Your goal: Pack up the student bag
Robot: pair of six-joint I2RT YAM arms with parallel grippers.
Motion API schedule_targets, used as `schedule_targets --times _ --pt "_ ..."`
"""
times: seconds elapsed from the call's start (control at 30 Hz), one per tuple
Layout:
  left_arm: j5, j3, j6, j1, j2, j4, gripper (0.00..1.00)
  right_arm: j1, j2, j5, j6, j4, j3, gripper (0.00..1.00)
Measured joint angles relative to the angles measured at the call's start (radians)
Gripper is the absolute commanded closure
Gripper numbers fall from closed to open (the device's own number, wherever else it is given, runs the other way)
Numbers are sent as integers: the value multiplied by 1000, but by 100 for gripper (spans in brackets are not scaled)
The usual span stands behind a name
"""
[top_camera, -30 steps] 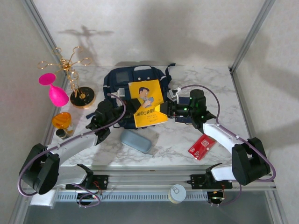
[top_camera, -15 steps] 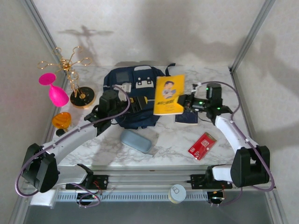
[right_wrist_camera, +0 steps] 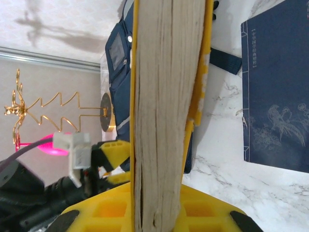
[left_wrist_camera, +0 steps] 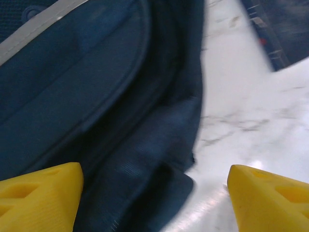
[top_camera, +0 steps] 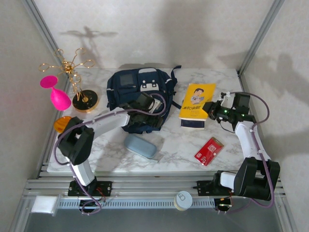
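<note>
One finger of my left gripper hangs over bare marble. My left gripper should move outward toward the grey trim and then close on the navy fold.
The student bag (top_camera: 137,94), a navy-blue backpack with grey trim, lies at the back middle of the marble table. My left gripper (top_camera: 155,115) is open at the bag's near right edge. In the left wrist view its yellow fingertips (left_wrist_camera: 38,193) straddle a fold of the bag's dark fabric (left_wrist_camera: 106,106) and bare marble, gripping nothing. My right gripper (top_camera: 211,110) is shut on a yellow book (top_camera: 197,100), held to the right of the bag. The book's page edge (right_wrist_camera: 166,96) runs up between the right gripper (right_wrist_camera: 166,154) jaws, with the bag (right_wrist_camera: 118,92) behind it.
A small navy booklet (top_camera: 194,123) lies flat under the yellow book, also seen as the booklet (right_wrist_camera: 277,92). A grey-blue case (top_camera: 140,145) and a red packet (top_camera: 208,151) lie nearer the front. A gold stand (top_camera: 77,82), pink goblet (top_camera: 55,94) and orange item (top_camera: 60,124) are at left.
My left gripper has opened and swung right along the bag's near edge. My right gripper carried the yellow book off the bag to the right, over the navy booklet.
</note>
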Motion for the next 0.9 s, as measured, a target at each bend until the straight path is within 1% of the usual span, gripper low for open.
schedule_targets --times 0.03,0.17,0.33,0.4,0.47,0.53,0.67,0.9 --pt "-14 9 6 1 16 -6 23 0 0 -3 -4 -2 -3 100" --pt "-46 47 28 7 66 -30 33 0 0 -11 -11 -6 -3 100" --pt "-46 97 46 33 117 -64 60 -4 0 -26 -10 2 -4 100" --pt "-42 117 53 48 127 -78 74 -4 0 -27 -10 6 -5 100" --pt "-32 145 65 61 135 -95 82 -4 0 -28 -10 6 -7 100" --pt "-22 176 75 69 145 -109 85 -4 0 -29 -10 6 -8 100" --pt "7 237 84 74 168 -134 95 -4 0 -30 -9 5 -8 100" --pt "29 342 84 78 175 -189 97 0 0 -48 -11 -10 -10 100"
